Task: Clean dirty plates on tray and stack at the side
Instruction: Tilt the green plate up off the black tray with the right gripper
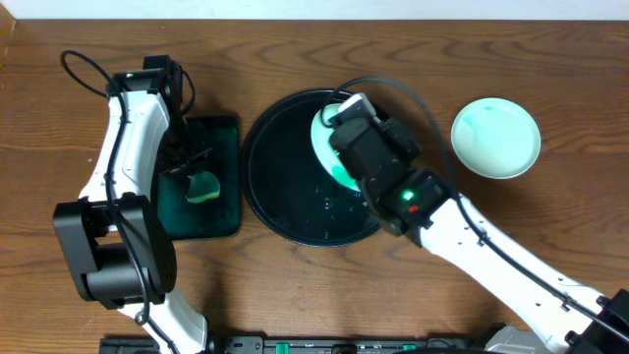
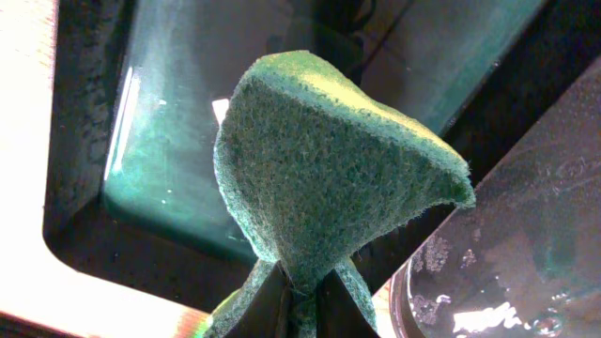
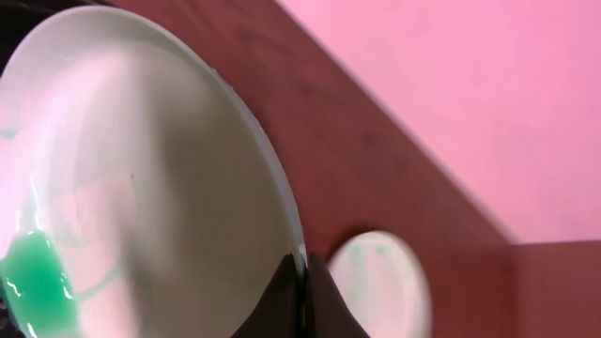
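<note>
My left gripper lowers toward the tray's bottom next and releases the sponge there, since the dark green tray lies open directly below the sponge.
My right gripper is shut on the rim of a pale plate and holds it tilted on edge over the round black tray. In the right wrist view the plate shows a teal-green smear low on its face, with the fingers pinching its rim. A second pale turquoise plate lies on the wood table to the right; it also shows in the right wrist view. My left gripper is shut on a green sponge. Only two plates show.
A rectangular dark green tray lies left of the black tray, under the sponge and left gripper. The black tray's wet rim shows in the left wrist view. Bare wood tabletop surrounds both trays.
</note>
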Motion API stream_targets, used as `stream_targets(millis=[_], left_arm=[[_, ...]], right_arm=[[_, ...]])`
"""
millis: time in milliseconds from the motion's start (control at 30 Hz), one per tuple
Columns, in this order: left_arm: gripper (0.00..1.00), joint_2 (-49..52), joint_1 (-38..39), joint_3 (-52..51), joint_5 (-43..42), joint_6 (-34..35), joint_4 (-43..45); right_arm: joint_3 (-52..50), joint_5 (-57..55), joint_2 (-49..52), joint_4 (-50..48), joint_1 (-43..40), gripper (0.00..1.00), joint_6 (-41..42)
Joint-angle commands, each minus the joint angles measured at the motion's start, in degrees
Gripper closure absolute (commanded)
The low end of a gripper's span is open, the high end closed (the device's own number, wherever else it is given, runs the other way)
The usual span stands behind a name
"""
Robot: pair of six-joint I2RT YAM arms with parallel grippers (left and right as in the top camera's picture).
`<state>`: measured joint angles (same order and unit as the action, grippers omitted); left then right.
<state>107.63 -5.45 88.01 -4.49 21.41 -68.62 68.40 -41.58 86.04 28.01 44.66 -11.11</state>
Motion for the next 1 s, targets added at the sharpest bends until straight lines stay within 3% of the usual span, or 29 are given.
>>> stream_targets(millis=[0,367,567,767,967], left_arm=[[0.93,-0.13,-0.98,0.61,0.68,0.52,-0.28],[0.92,-0.13,-1.07,0.61,0.68,0.52,-0.33],[0.93,-0.13,-1.07,0.61,0.63,0.52,-0.33],[0.93,-0.13,-1.07,0.57,0.63,0.52,-0.33],[0.93,-0.13,-1.07,0.57,0.63,0.52,-0.37]], right_arm=[[-0.13,-13.88,-1.4,-2.62,3.63,0.99,-10.25],[-0.13,-30.95,-1.4,-14.64,12.33,0.99,-35.34],[-0.13,-35.47,-1.4,-19.82,15.67,0.99,-44.41],[-0.13,-35.98,-1.4,-22.93,17.64,0.99,-46.8],[-0.15,-37.33,-0.9,-23.1,15.54,0.99,-41.24]])
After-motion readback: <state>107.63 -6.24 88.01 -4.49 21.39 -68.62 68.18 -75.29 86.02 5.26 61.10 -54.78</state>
